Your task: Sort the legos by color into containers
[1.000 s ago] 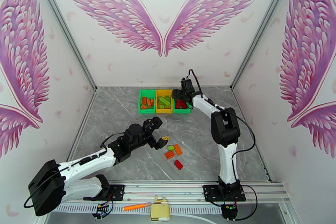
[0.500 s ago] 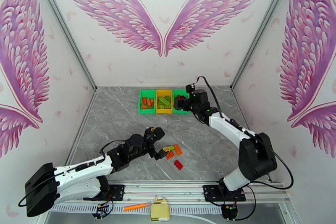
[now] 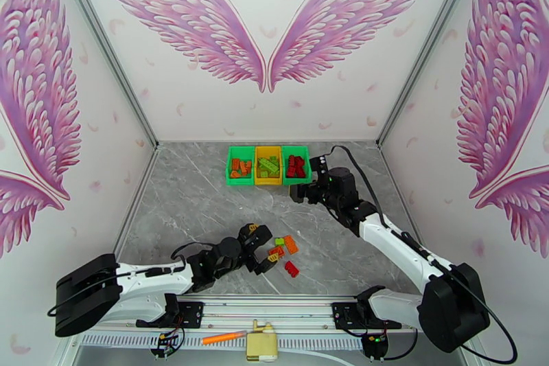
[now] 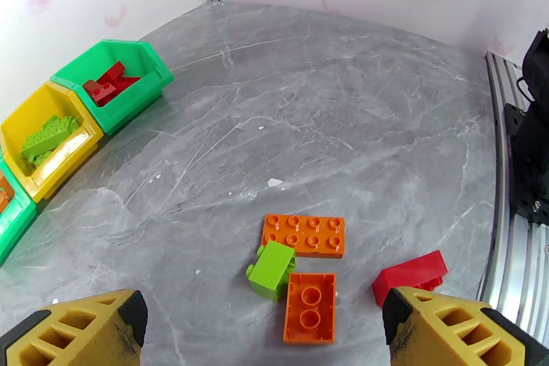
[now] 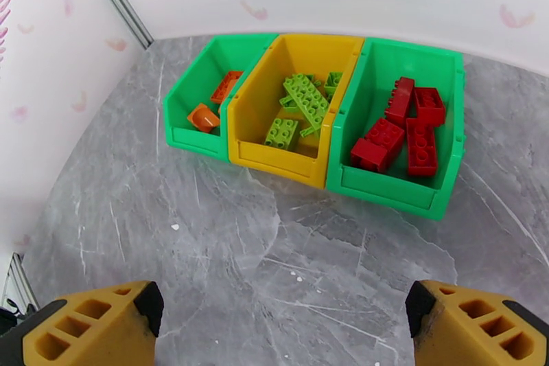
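My left gripper moves down next onto the smaller orange brick's loose end, below it between the open fingers. Both long sides of the brick stand clear there.
Loose legos lie on the grey table: an orange brick, a light green one, a smaller orange one and a red one. My left gripper hangs open just above this cluster, its fingertips on either side, holding nothing. The containers stand in a row at the back: a green bin with orange legos, a yellow bin with light green ones, and a green bin with red ones. My right gripper is open and empty, just in front of the red legos' bin.
An orange pen-like stick and a cream box lie on the rail at the near edge. The metal rail runs close beside the red brick. Bare marble floor stretches between the bins and the loose bricks.
My right gripper has drawn back from over the right green bin toward the near side. My left gripper has dropped nearer and lower, down over the loose bricks.
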